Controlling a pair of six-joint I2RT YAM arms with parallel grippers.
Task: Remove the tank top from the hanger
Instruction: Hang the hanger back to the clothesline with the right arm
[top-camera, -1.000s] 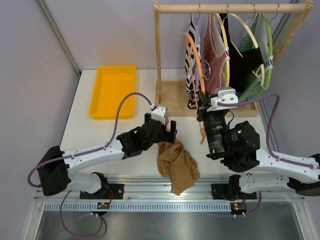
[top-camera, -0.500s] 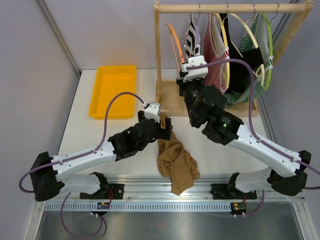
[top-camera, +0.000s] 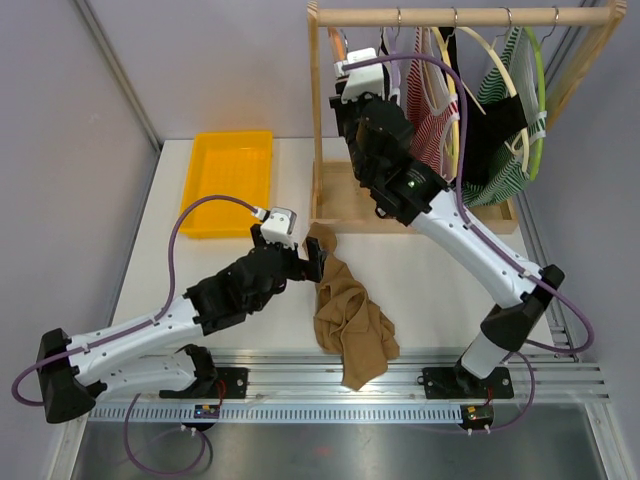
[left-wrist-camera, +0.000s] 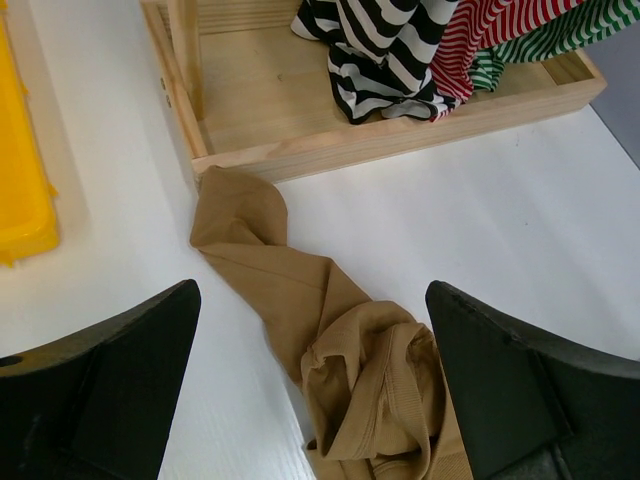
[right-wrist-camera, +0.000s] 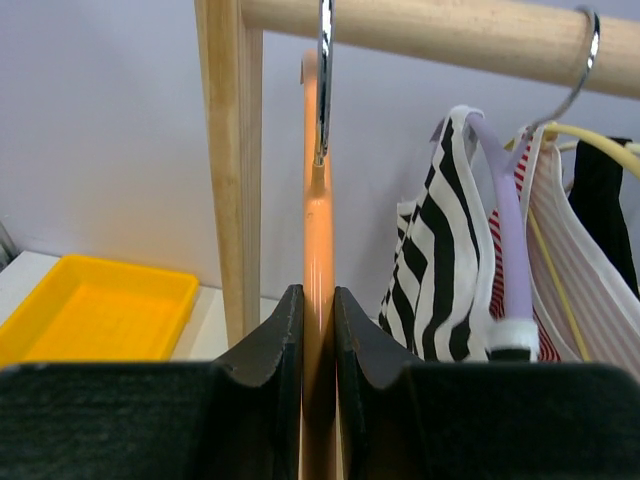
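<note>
The tank top lies off the orange hanger. My right gripper needs to move outward, toward the rod's end by the post (right-wrist-camera: 280, 14), and let go of the hanger.
The tan tank top (top-camera: 352, 322) lies crumpled on the white table, off its hanger; one end stretches up to the rack's wooden base. In the left wrist view the tank top (left-wrist-camera: 335, 330) lies below and between my spread fingers. My left gripper (top-camera: 312, 262) is open and empty, just left of the top's upper end. My right gripper (top-camera: 346, 88) is raised at the rail and shut on the bare orange hanger (right-wrist-camera: 318, 240), whose metal hook (right-wrist-camera: 324, 80) is not yet over the rail (right-wrist-camera: 440, 30). The orange hanger (top-camera: 341, 46) shows at the rail's left end.
A yellow tray (top-camera: 225, 180) sits at the back left. The wooden rack's base (top-camera: 345, 205) and left post (top-camera: 316, 110) stand behind the tank top. Several hangers carry striped and black tops (top-camera: 470, 110) along the rail. A black-and-white striped top (right-wrist-camera: 445, 270) hangs right of the orange hanger.
My right arm has swung back, carrying the orange hanger from in front of the rack to the rail. My left arm has drawn back to the left; the tank top's upper end now stretches toward the rack base.
</note>
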